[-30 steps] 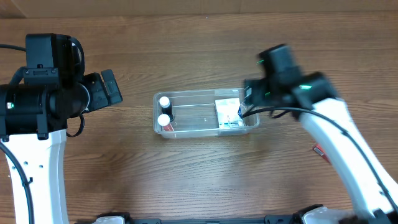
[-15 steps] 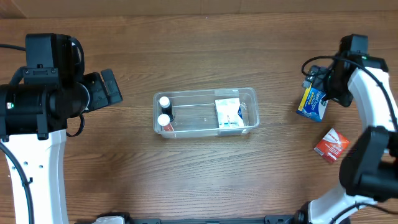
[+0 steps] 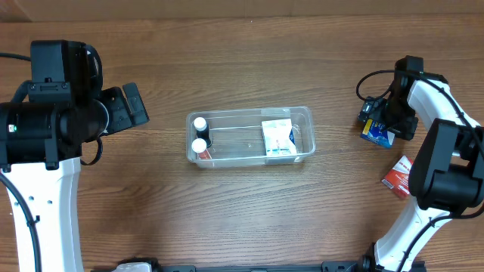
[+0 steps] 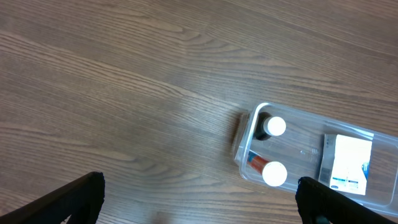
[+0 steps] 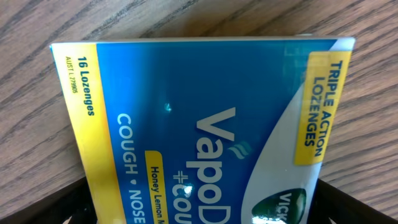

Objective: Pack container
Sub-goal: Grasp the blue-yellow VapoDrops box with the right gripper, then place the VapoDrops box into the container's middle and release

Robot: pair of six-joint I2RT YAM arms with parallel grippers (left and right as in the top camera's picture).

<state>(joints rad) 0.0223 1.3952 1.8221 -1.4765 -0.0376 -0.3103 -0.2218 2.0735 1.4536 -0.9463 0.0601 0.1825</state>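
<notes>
I will keep my right gripper low and close it straight across the box's sides, because the blue and yellow lozenge box [image 3: 370, 134] [image 5: 202, 134] is already between the open fingers.
The clear plastic container [image 3: 249, 111] sits mid-table and holds two white-capped bottles [image 3: 200, 123] at its left end and a white and blue box [image 3: 277, 138] at its right end. It also shows in the left wrist view [image 4: 244, 138]. My right gripper [image 3: 387, 121] is low over a blue and yellow lozenge box [image 3: 370, 134] lying on the table at the far right. In the right wrist view the box [image 5: 186, 106] fills the space between the open fingers [image 5: 199, 208]. My left gripper [image 3: 128, 109] is open and empty, above the table left of the container.
A red box [image 3: 395, 178] lies on the table just in front of the blue one, partly under my right arm. The wood table [image 3: 249, 211] extends on all sides of the container.
My right gripper left the container's right end, swung to the far right over the blue lozenge box, then came down around it. The left arm has not moved.
</notes>
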